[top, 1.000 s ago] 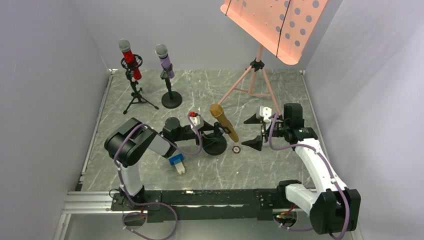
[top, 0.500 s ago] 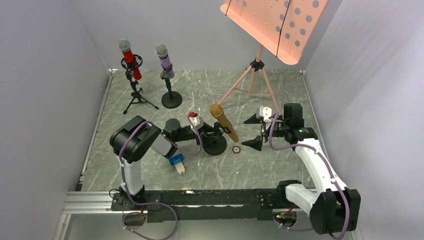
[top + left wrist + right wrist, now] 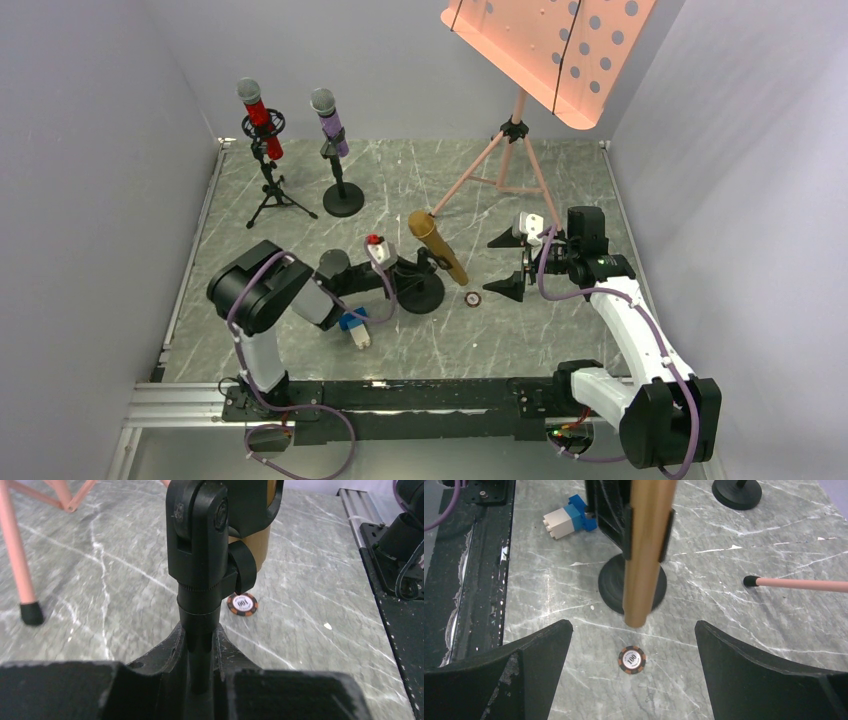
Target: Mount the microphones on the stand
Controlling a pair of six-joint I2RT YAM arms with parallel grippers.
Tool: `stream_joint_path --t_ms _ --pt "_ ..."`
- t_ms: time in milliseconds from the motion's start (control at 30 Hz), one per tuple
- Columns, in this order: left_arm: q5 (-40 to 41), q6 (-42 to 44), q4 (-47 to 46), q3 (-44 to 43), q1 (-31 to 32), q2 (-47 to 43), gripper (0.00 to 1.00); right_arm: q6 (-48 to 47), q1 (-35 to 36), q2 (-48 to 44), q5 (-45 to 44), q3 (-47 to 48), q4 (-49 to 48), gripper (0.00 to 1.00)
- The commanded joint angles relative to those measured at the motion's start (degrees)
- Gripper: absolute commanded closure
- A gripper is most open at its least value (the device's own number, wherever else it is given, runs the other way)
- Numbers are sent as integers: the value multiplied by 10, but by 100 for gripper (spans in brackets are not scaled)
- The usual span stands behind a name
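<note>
My left gripper carries the held stand outward onto the marble beside the purple microphone's stand next and releases it there, since that marble is clear outward.
The gold microphone (image 3: 437,246) sits tilted in the clip of a black round-base stand (image 3: 422,293) at mid-table. My left gripper (image 3: 404,272) is shut on that stand's post (image 3: 200,630), one finger (image 3: 165,650) on each side of it. The gold microphone's body (image 3: 646,545) hangs over the stand base (image 3: 611,587) in the right wrist view. My right gripper (image 3: 502,264) is open and empty, just right of the microphone's tail. The red microphone (image 3: 258,115) sits in a tripod stand (image 3: 272,195) at the back left. The purple microphone (image 3: 330,122) sits in a round-base stand (image 3: 343,198) beside it.
A poker chip (image 3: 631,660) lies on the marble between my right fingers, also seen in the top view (image 3: 472,298). A blue-and-white block (image 3: 353,328) lies near my left arm. A pink music stand (image 3: 555,45) with tripod legs (image 3: 500,165) stands at the back right.
My left gripper has shifted a little left with the stand, and the gold microphone in its clip moved left with it. The right arm has not moved.
</note>
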State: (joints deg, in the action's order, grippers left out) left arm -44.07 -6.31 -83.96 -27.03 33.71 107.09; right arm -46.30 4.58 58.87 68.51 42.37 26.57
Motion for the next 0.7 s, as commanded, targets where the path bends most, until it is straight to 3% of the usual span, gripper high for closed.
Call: stream_joint_path --t_ms 0,100,267,433,667 --pt "91 31 -68 76 0 -93 100 -15 -3 -2 22 9 -7 0" --pt "167 26 -7 99 -9 -166 100 -14 -3 -1 24 10 -7 0" --pt "275 90 101 54 -15 -241 100 -14 -3 0 25 10 -6 0" --pt "356 115 99 -34 -35 -192 100 -14 -5 -6 22 9 -7 0" --pt "386 97 77 -176 -73 -67 100 -19 -7 -9 25 11 0 0"
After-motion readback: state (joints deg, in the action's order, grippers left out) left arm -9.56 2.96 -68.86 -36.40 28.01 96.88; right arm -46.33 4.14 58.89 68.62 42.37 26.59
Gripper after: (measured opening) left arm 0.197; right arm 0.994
